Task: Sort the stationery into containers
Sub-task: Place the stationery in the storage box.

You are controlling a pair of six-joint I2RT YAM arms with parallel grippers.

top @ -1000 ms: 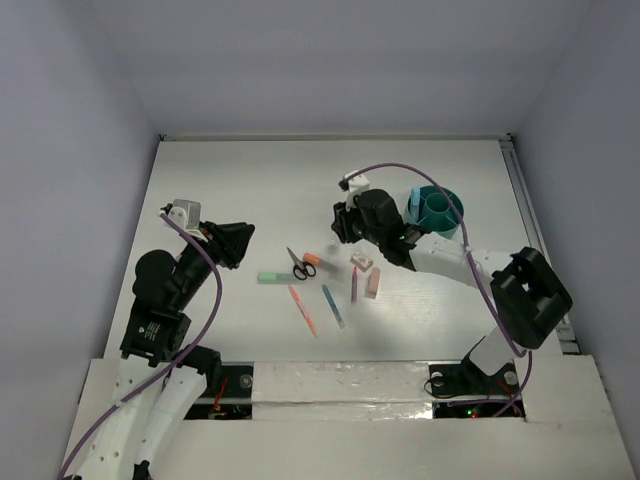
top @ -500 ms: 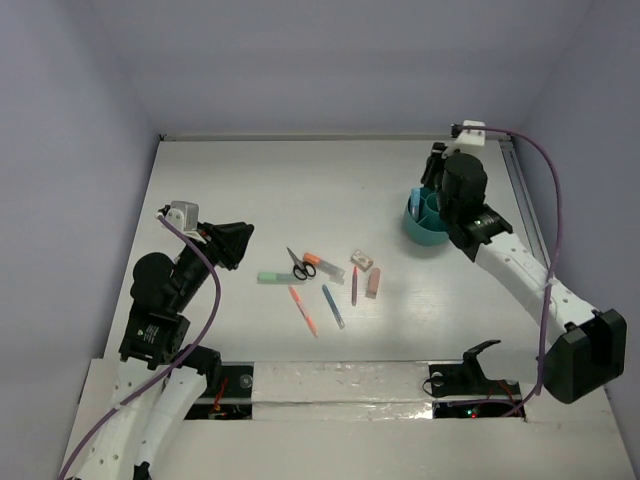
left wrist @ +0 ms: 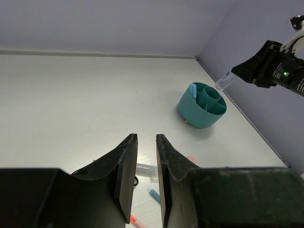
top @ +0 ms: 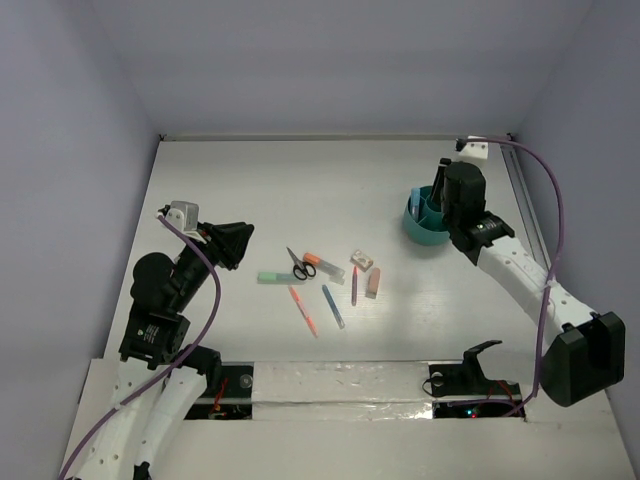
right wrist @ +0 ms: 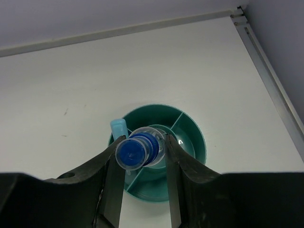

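Observation:
The robot's right gripper will next lower the bottle into the cup's open round middle (top: 432,213), slightly toward the light-blue marker, and then let go of the bottle there.
My right gripper (top: 438,200) hovers over the teal organiser cup (top: 420,236) at the far right. In the right wrist view it (right wrist: 141,142) is shut on the small blue-capped bottle (right wrist: 137,151), held directly above the cup (right wrist: 192,124). A light-blue marker (right wrist: 118,127) stands in the cup. On the table's middle lie black-handled scissors (top: 300,263), a green marker (top: 271,277), an orange marker (top: 312,259), an orange pen (top: 303,310), a blue pen (top: 333,306), a purple crayon (top: 354,285) and pink erasers (top: 373,283). My left gripper (top: 240,243) is raised left of them, empty, with a narrow gap between its jaws.
A metal rail (top: 530,230) runs along the table's right edge, close to the cup. Walls enclose the table at the back and both sides. In the left wrist view the cup (left wrist: 199,118) and the right gripper (left wrist: 229,80) with the bottle show far ahead.
My right arm carried the bottle from beside the stationery pile across to above the cup, then shifted slightly. The left arm has not moved.

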